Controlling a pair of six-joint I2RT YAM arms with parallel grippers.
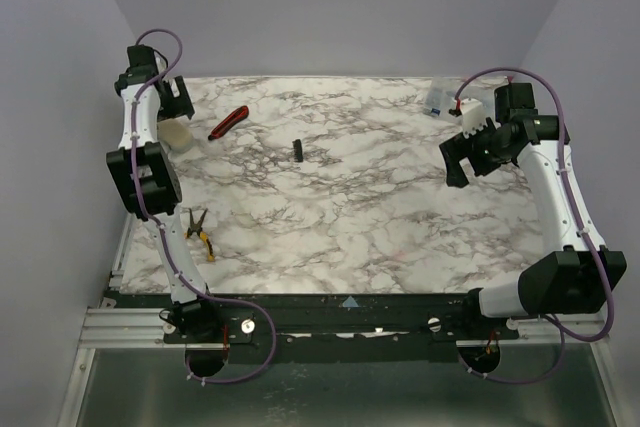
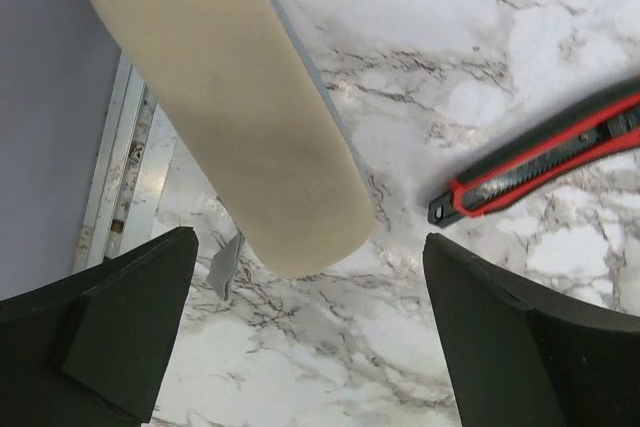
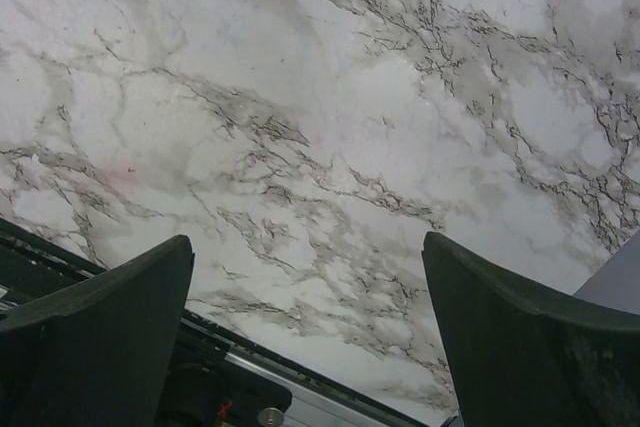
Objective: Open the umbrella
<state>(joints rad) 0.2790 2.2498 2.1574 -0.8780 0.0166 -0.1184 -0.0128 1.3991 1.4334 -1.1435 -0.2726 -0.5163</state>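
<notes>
The umbrella lies angled to my open fingers. I will turn my left gripper into line and lower it around the umbrella roll's rounded near end (image 1: pixel 181 143) (image 2: pixel 312 237) to close.
The umbrella (image 1: pixel 177 136) is collapsed, a short pale cream roll lying at the table's back left next to the left edge. In the left wrist view the umbrella (image 2: pixel 230 97) runs from the upper left down to a rounded end just ahead of my fingertips, with a small grey tab (image 2: pixel 226 265) beside it. My left gripper (image 2: pixel 308 292) (image 1: pixel 177 104) is open and its jaws stand wide on either side of that end without touching it. My right gripper (image 1: pixel 458 165) (image 3: pixel 308 257) hangs open over bare marble at the right and holds nothing.
A red-handled cutter (image 1: pixel 228 122) (image 2: pixel 545 159) lies just right of the umbrella. Yellow-handled pliers (image 1: pixel 198 232) lie near the left front. A small black piece (image 1: pixel 298 149) sits mid-table. A clear plastic item (image 1: pixel 437 99) is at the back right. The table's metal left rail (image 2: pixel 115 182) runs beside the umbrella.
</notes>
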